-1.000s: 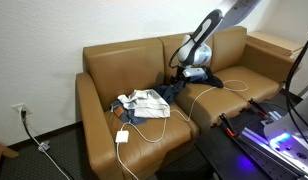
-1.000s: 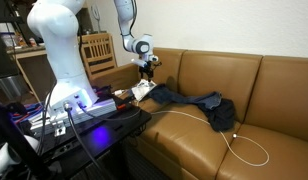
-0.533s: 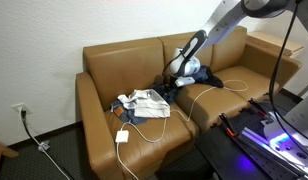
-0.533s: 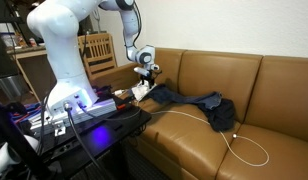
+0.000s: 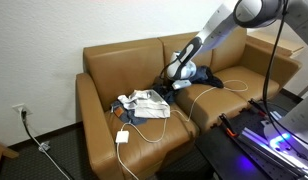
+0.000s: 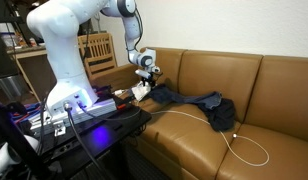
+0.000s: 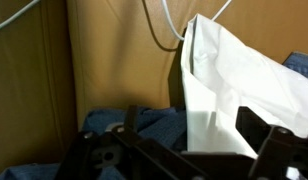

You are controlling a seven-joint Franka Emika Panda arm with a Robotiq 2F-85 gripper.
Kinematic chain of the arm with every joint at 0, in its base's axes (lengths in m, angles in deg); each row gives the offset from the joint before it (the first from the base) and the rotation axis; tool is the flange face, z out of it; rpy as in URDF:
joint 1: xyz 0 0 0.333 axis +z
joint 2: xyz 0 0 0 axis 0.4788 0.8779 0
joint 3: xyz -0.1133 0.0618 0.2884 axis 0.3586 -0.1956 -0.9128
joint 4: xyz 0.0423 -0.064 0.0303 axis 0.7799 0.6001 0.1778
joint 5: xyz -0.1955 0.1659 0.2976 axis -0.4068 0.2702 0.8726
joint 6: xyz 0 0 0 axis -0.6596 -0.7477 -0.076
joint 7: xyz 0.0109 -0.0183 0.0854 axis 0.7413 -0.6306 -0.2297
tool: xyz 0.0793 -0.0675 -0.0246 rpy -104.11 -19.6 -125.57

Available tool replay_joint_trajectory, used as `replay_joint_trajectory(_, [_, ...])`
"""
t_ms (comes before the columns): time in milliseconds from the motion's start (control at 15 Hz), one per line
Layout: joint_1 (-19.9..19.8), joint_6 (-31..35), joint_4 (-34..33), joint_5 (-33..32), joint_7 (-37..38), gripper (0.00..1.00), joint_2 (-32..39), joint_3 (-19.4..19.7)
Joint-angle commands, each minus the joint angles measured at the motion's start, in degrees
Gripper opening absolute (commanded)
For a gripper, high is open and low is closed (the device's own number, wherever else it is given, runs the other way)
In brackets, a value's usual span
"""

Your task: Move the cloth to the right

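Observation:
Next, my gripper moves down onto the white cloth's edge [image 5: 165,97] [image 7: 199,125] and closes, since that edge lies below my gripper and in line with its open fingers.
A dark blue cloth [image 5: 184,92] lies crumpled across the middle of the brown sofa, also in the exterior view [image 6: 187,99] and at the lower left of the wrist view [image 7: 99,125]. A plain white cloth [image 5: 144,103] lies beside it on the seat, also seen from the side [image 6: 141,91] and filling the right of the wrist view [image 7: 244,85]. My gripper [image 5: 171,82] hangs low over the spot where both cloths meet [image 6: 146,79]. Its jaws [image 7: 189,122] are open and empty, straddling the white cloth's edge and the blue cloth.
A white cable [image 5: 194,100] runs over the seats to a white charger [image 5: 122,137] near the front edge. A dark, crumpled piece of fabric [image 6: 223,113] lies at the blue cloth's far end. The sofa [image 5: 114,70] has a backrest and armrests. A black table with the robot's base stands in front.
The arm has come down and moved towards the white cloth, bringing the gripper from a little higher to just over the cloths. The cloths have not moved.

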Motion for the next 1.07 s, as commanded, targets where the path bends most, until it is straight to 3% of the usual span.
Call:
replay_joint_trajectory(0, [0.76,0.48,-10.50,-1.53,-1.20,1.00,9.64,-0.29])
replay_joint_trajectory(200, [1.93,-1.61,-17.84,-3.07,-1.82,1.00,15.49,-0.54])
replay_joint_trajectory(267, [2.46,-2.90,-19.82,-3.54,-1.69,0.75,16.92,-0.50])
replay_joint_trajectory(333, [2.84,-4.22,-21.91,-3.94,-1.86,0.74,18.41,-0.53])
replay_joint_trajectory(667, [3.13,-8.50,-28.15,-3.92,-2.01,0.39,21.87,-1.05])
replay_joint_trajectory(1000, [1.16,-10.95,-27.06,-3.11,-3.80,0.03,20.16,-2.98])
